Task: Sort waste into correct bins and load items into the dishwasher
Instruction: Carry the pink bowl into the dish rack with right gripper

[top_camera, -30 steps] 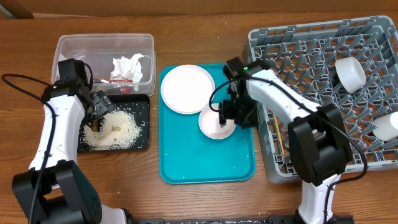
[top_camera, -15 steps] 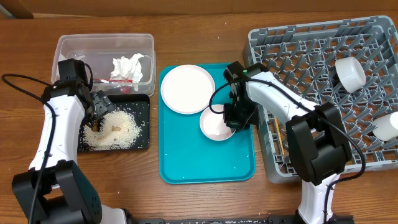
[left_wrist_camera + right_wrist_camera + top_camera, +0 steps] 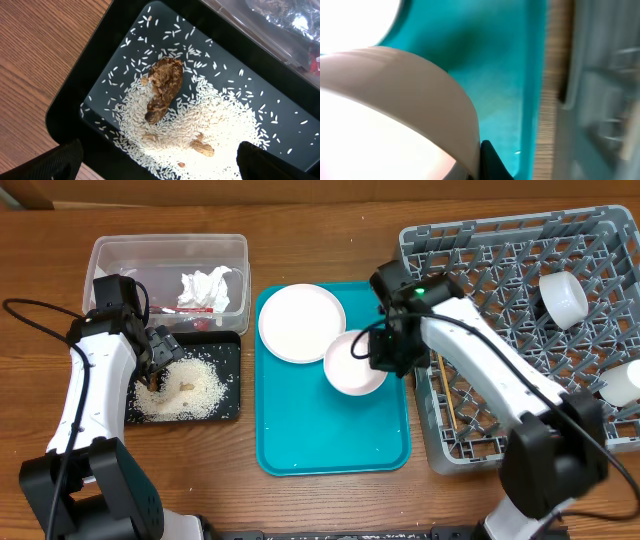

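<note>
Next, my right gripper lifts across, tilts and lowers onto the rack wires beside the white cup, since those pegs lie to its right in the overhead view.
My right gripper (image 3: 383, 352) is shut on the right rim of the cream bowl (image 3: 352, 365), which is held just above the teal tray (image 3: 330, 442). In the right wrist view the bowl (image 3: 395, 110) fills the left, with one dark finger (image 3: 492, 162) pressed against its outer wall. The white plate (image 3: 302, 322) lies on the tray beside it. My left gripper (image 3: 155, 367) hovers open over the black tray (image 3: 228, 408), above the rice (image 3: 200, 125) and a brown scrap (image 3: 162, 87). The clear tub (image 3: 165, 248) holds a napkin (image 3: 207, 287) and a wrapper (image 3: 195, 311).
The grey dish rack (image 3: 500, 270) stands at the right, with a white cup (image 3: 563, 297), a pale bowl (image 3: 625, 383) at its right edge and chopsticks (image 3: 450, 395) along its left side. A peanut (image 3: 202, 147) lies in the rice.
The right gripper closed on the cream bowl's rim and raised it, shifting it slightly right and back. The left arm has stayed still.
</note>
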### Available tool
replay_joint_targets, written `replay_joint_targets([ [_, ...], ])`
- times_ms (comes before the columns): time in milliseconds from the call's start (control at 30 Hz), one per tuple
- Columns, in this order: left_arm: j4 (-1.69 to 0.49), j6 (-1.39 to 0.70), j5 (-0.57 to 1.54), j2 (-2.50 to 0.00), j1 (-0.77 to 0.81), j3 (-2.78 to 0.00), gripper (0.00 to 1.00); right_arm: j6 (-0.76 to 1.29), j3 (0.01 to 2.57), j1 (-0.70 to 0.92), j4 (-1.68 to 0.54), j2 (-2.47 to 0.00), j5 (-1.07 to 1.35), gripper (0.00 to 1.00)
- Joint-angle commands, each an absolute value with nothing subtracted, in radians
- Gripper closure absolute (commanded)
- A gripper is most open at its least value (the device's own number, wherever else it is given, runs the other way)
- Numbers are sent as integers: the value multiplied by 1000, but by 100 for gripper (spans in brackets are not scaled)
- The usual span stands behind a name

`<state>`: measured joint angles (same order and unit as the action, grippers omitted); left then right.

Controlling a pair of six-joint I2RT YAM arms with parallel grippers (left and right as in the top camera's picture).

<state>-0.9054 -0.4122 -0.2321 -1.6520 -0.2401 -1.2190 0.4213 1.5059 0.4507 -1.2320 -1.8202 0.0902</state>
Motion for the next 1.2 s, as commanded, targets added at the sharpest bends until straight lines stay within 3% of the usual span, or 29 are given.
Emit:
replay_joint_targets([
  [0,-907,-404,-235,-1660,-242,-1213,0,485,1539,444,-1219,-1686,-107,96],
  [167,-907,-404,-235,-1660,-242,-1213,0,450,1539,366,-1161,-1557,-294,96],
  [500,-907,-404,-235,-1660,-242,-1213,0,381,1539,152,-1089,-1549,-472,96],
  [800,-907,-404,-236,-1660,-242,-1213,0,282,1538,33,-753,-1563,-552,96],
  [1167,-907,-404,-235,-1660,-242,-1213,0,99,1538,0,-448,-1739,-972,96],
])
